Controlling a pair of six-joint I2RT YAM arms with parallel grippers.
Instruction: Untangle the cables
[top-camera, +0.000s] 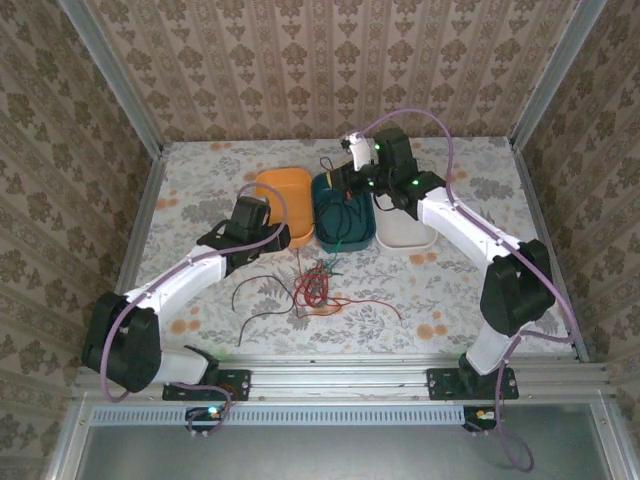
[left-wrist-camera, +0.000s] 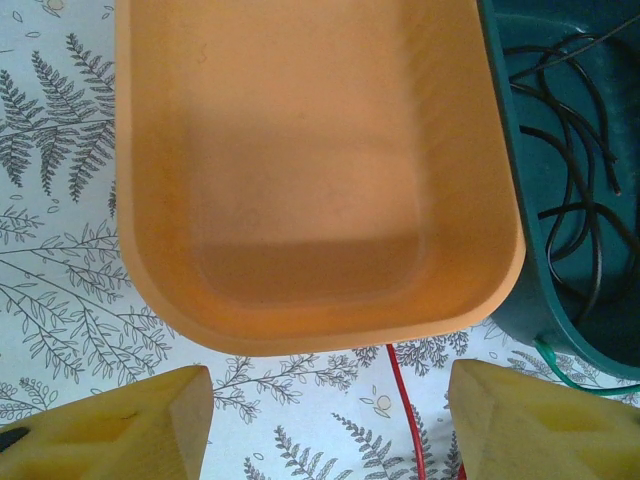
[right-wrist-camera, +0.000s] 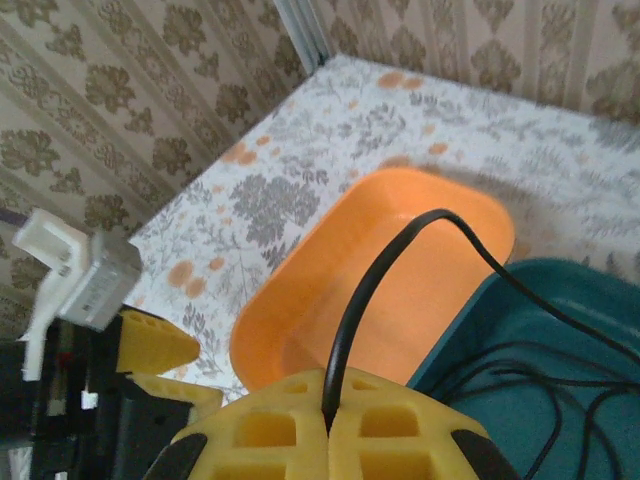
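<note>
The bottom of the teal bin, with other black loops, is below. My right gripper should next tip its fingers down, lower the black cable into the bin and release it.
My right gripper (right-wrist-camera: 331, 402) is shut on a black cable (right-wrist-camera: 395, 262) that arches up from the pads and runs down into the teal bin (right-wrist-camera: 560, 300), where more black loops lie. From above, this gripper (top-camera: 348, 183) hangs over the teal bin (top-camera: 322, 215). My left gripper (left-wrist-camera: 325, 430) is open just short of the empty orange bin (left-wrist-camera: 310, 170), and a red cable (left-wrist-camera: 405, 410) lies on the table between its yellow fingers (left-wrist-camera: 110, 430). A red tangle (top-camera: 314, 288) lies mid-table, with a green cable (top-camera: 335, 262) and loose black cables (top-camera: 245, 290) near it.
A white bin (top-camera: 405, 232) stands to the right of the teal one. Black cables (left-wrist-camera: 575, 170) coil inside the teal bin (left-wrist-camera: 530, 300), and a green cable (left-wrist-camera: 560, 372) trails under its near rim. Patterned walls enclose the floral table (top-camera: 450, 290).
</note>
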